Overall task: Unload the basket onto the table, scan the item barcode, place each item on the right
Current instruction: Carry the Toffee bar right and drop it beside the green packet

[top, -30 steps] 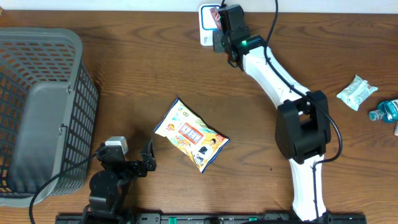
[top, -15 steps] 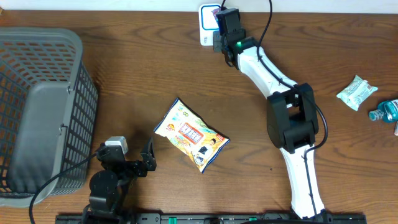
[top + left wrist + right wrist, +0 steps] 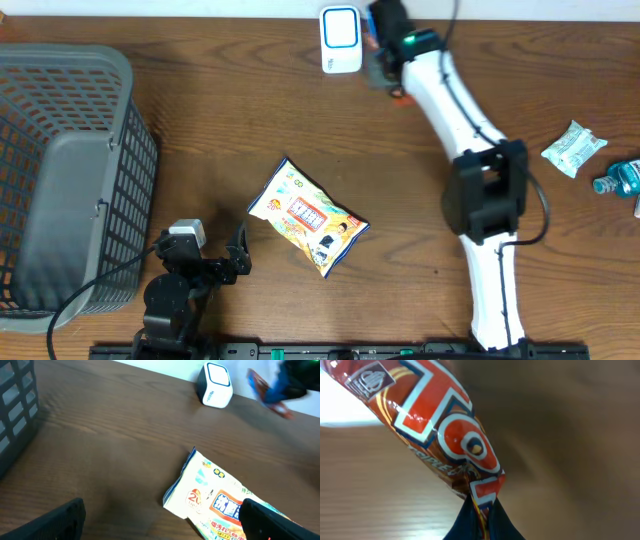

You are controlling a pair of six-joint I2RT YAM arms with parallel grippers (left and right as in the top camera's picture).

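The right gripper moves across and down next to release beside the pale green packet, since that lies below it and to its right in the overhead view.
The item is a red and orange snack packet (image 3: 445, 435), and my right gripper (image 3: 482, 505) is shut on its sealed end. Overhead, that gripper (image 3: 385, 45) hovers at the table's far edge, just right of the white barcode scanner (image 3: 341, 38). The left wrist view shows the scanner (image 3: 215, 385) with the blurred packet (image 3: 265, 392) to its right. At the near left, my left gripper (image 3: 240, 253) stands open and empty, its fingers (image 3: 55, 522) spread wide beside a wipes pack (image 3: 225, 505).
The yellow and white wipes pack (image 3: 308, 217) lies mid-table. A grey mesh basket (image 3: 70, 180) fills the left side. A small pale green packet (image 3: 574, 147) and a blue bottle (image 3: 620, 178) lie at the right edge.
My right arm has swung to the right with the packet, from in front of the scanner to beside it, so the scanner's face now shows. The left arm has not moved.
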